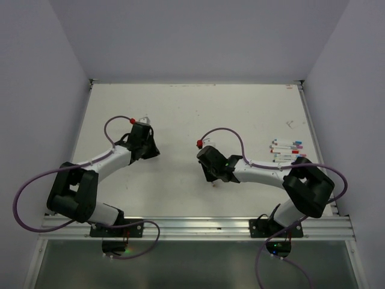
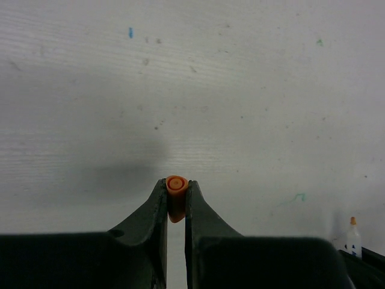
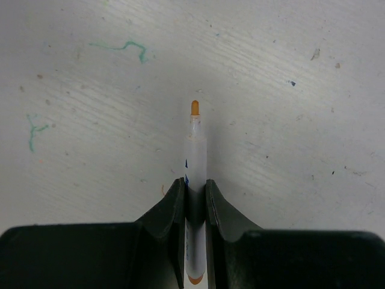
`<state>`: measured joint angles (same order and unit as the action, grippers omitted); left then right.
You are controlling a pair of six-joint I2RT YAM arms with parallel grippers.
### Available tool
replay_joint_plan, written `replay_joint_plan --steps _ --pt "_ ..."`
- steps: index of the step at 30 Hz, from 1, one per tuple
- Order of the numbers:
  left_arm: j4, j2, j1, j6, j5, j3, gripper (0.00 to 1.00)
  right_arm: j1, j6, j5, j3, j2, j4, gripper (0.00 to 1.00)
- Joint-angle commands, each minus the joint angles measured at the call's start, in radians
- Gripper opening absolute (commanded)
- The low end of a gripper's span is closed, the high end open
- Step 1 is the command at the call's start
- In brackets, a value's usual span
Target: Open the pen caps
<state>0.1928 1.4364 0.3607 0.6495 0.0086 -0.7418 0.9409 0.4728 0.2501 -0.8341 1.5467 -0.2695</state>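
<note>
The left gripper lowers the cap toward the table next, away from my right gripper, since the cap is off the pen.
My left gripper is shut on a short orange pen cap, held open end up between the fingertips, above the white table. My right gripper is shut on a thin white pen body whose bare orange tip points away from me, just over the table. In the top view the left gripper and the right gripper are apart, on either side of the table's middle. The pen's tip also shows at the lower right of the left wrist view.
Several white pens with coloured caps lie in a row at the right side of the table, beside the right arm's elbow. Faint green pen marks are on the white tabletop. Walls close the table on three sides.
</note>
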Motion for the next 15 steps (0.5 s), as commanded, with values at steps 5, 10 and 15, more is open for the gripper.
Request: replay_joint_plan --steps 5,10,15 --pt "0.085 0.039 -0.040 -0.011 -0.156 -0.019 0.00 -0.007 0.017 0.026 0.046 0.041 0.073 0.00" --pt "0.082 0.045 -0.046 -0.008 -0.183 -0.008 0.00 -0.007 0.018 -0.006 0.089 0.029 0.127 0.03" --pt "0.071 0.064 -0.058 -0.008 -0.177 -0.010 0.04 -0.007 0.018 -0.008 0.093 0.033 0.128 0.11"
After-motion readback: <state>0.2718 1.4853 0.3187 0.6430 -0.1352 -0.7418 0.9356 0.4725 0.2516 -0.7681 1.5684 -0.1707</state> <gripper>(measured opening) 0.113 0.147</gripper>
